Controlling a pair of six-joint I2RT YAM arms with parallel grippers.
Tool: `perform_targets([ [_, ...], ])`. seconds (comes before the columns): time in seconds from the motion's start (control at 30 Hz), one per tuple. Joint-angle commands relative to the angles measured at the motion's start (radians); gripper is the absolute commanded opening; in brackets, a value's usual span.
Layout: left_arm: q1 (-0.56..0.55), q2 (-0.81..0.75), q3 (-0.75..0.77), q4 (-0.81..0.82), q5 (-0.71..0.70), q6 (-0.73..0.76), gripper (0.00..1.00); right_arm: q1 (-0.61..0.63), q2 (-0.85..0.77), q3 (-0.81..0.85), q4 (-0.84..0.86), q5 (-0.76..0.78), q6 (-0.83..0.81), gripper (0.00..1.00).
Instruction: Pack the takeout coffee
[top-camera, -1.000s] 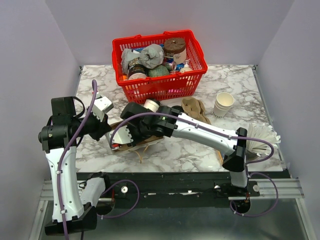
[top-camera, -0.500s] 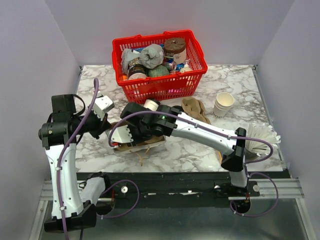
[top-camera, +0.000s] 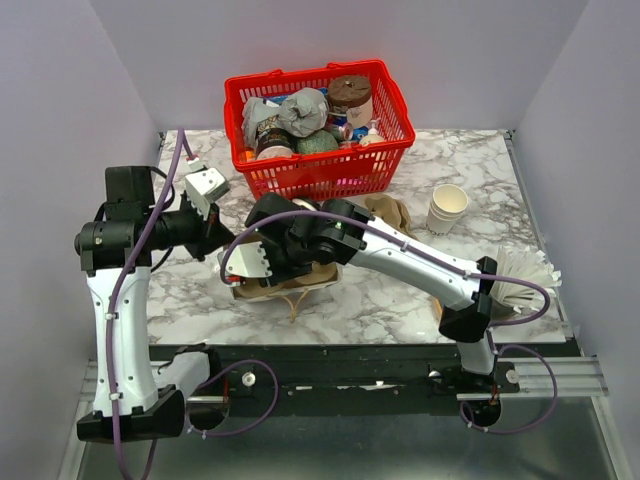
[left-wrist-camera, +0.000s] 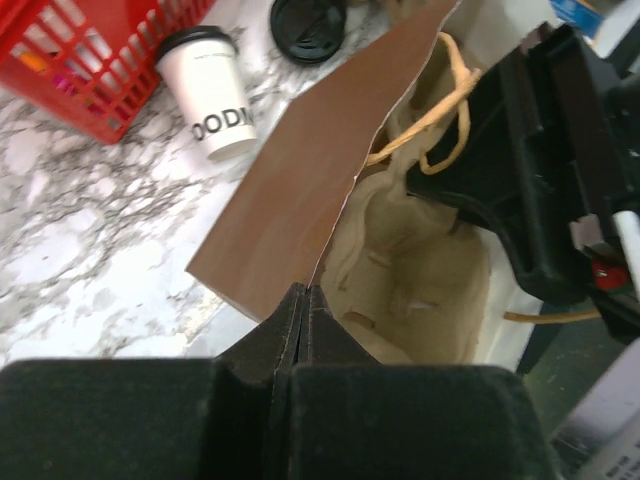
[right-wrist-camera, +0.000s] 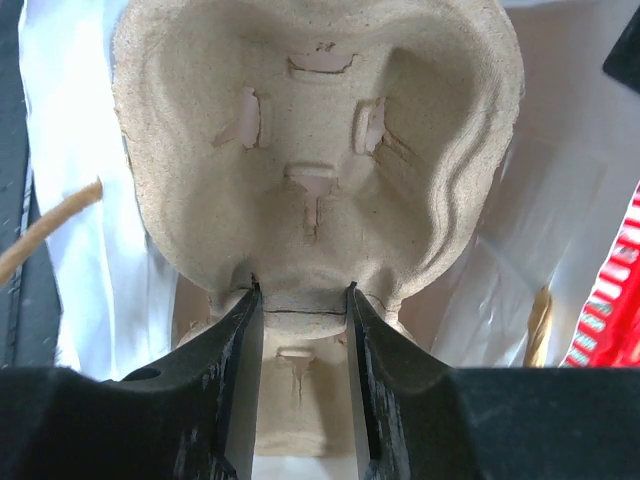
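The right gripper moves down deeper into the bag's inside below it next and releases the carrier (right-wrist-camera: 310, 150), as the carrier still sits near the bag's opening.
The takeout coffee (left-wrist-camera: 215, 95), a white paper cup with a black lid and dark print, stands on the marble beside the red basket (left-wrist-camera: 75, 55); in the top view the right arm hides it. A brown paper bag (left-wrist-camera: 290, 190) lies with its mouth open. My left gripper (left-wrist-camera: 303, 290) is shut on the bag's near edge, seen from above at the bag's left side (top-camera: 222, 245). Inside the bag sits a pulp cup carrier (right-wrist-camera: 310, 150). My right gripper (right-wrist-camera: 302, 290) is shut on the carrier's centre ridge.
The red basket (top-camera: 320, 170) full of wrapped goods stands at the back. A loose black lid (left-wrist-camera: 308, 15) lies just past the bag. A stack of lidless paper cups (top-camera: 447, 208) stands at the right, with a white fanned paper item (top-camera: 515, 280) near the right front edge.
My left gripper has closed on the bag's edge and shifted a little up and away. The right arm has moved slightly up.
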Motion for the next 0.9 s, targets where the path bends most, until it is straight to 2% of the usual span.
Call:
perform_targets([
  [0.0,-0.067,-0.02,0.032,-0.176,0.074,-0.091,0.0,0.008,-0.004,0.062,-0.141,-0.021,0.044,0.01],
  [0.3,-0.147,0.046,0.073,-0.176,0.043,-0.132,0.0,0.013,-0.001,0.105,-0.258,-0.021,0.069,0.0],
  [0.6,-0.158,0.126,0.066,-0.146,-0.029,-0.186,0.0,0.004,-0.007,0.035,-0.226,-0.021,0.035,0.01],
  [0.63,-0.158,0.132,0.066,-0.144,-0.035,-0.19,0.02,0.001,-0.001,0.035,-0.221,-0.021,0.031,0.01],
  [0.67,-0.158,0.144,0.066,-0.144,-0.046,-0.191,0.17,-0.005,0.007,0.038,-0.209,-0.021,0.029,0.01],
  [0.77,-0.155,0.163,0.073,-0.138,-0.067,-0.201,0.46,-0.022,0.03,0.05,-0.201,-0.021,0.015,0.0],
  [0.87,-0.148,0.142,0.067,-0.066,-0.106,-0.244,0.58,-0.045,0.05,0.051,-0.201,-0.067,0.014,0.01],
])
